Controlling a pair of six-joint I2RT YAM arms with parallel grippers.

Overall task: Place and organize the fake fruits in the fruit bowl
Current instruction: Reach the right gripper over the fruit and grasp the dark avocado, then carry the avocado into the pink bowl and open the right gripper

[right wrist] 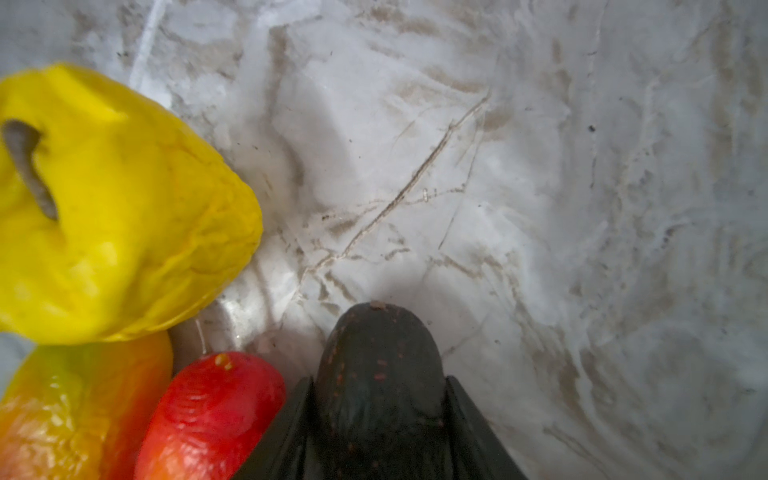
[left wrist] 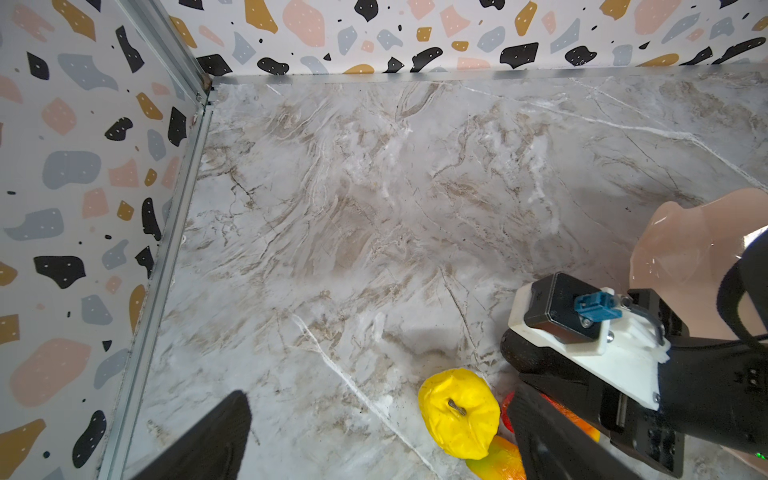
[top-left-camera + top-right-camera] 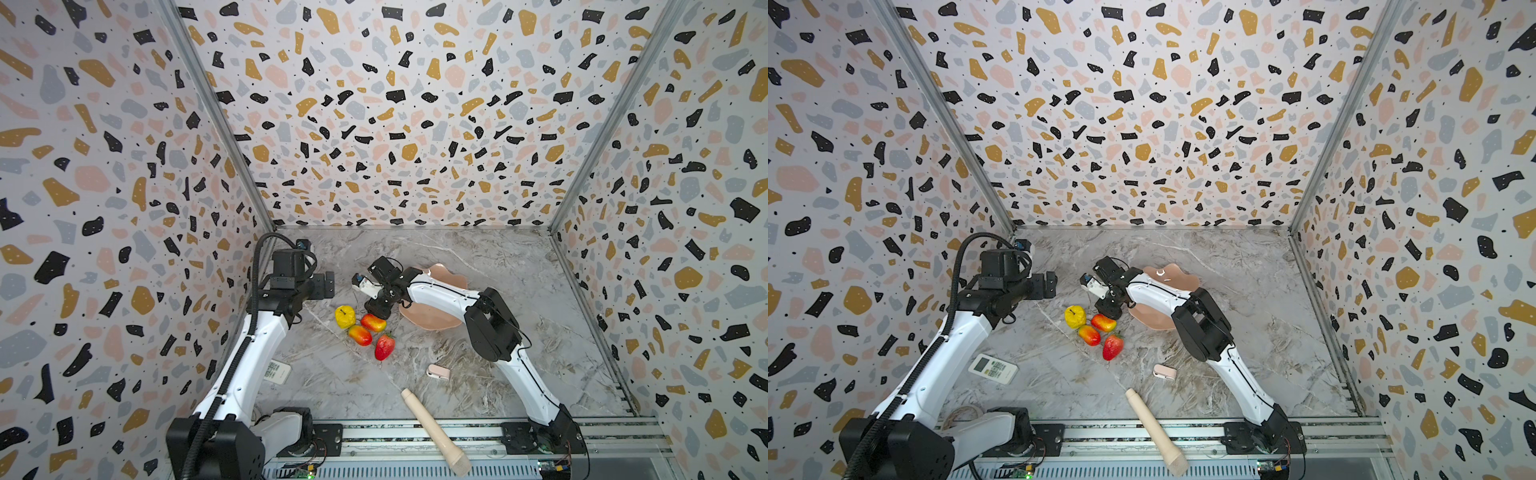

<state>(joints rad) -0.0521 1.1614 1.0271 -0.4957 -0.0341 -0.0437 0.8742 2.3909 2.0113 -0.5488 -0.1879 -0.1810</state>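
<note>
Next, my right gripper rises, moves over the fruit bowl's middle [image 3: 432, 313] and goes down to release the black fruit, as the bowl's rim rises above the marble.
My right gripper [image 1: 379, 388] is shut on the black oval fruit [image 1: 376, 353], a finger pressed against each side, low over the marble. In both top views that gripper [image 3: 376, 311] hides the black fruit. Next to it lie the yellow lumpy fruit [image 3: 345, 316] [image 1: 116, 208], two red-orange-yellow ovals [image 3: 373, 322] [image 3: 360, 335] and the strawberry [image 3: 384, 347]. The peach-pink fruit bowl [image 3: 440, 321] [image 2: 685, 249] sits just right of the cluster, partly under my right arm. My left gripper [image 2: 374, 440] [image 3: 328, 284] hangs open and empty, left of the fruits.
A small pale pink clip [image 3: 438, 372] lies in front of the bowl. A long beige wooden rod [image 3: 436, 432] crosses the front rail. A white remote [image 3: 993, 368] rests by my left arm. Patterned walls close in three sides.
</note>
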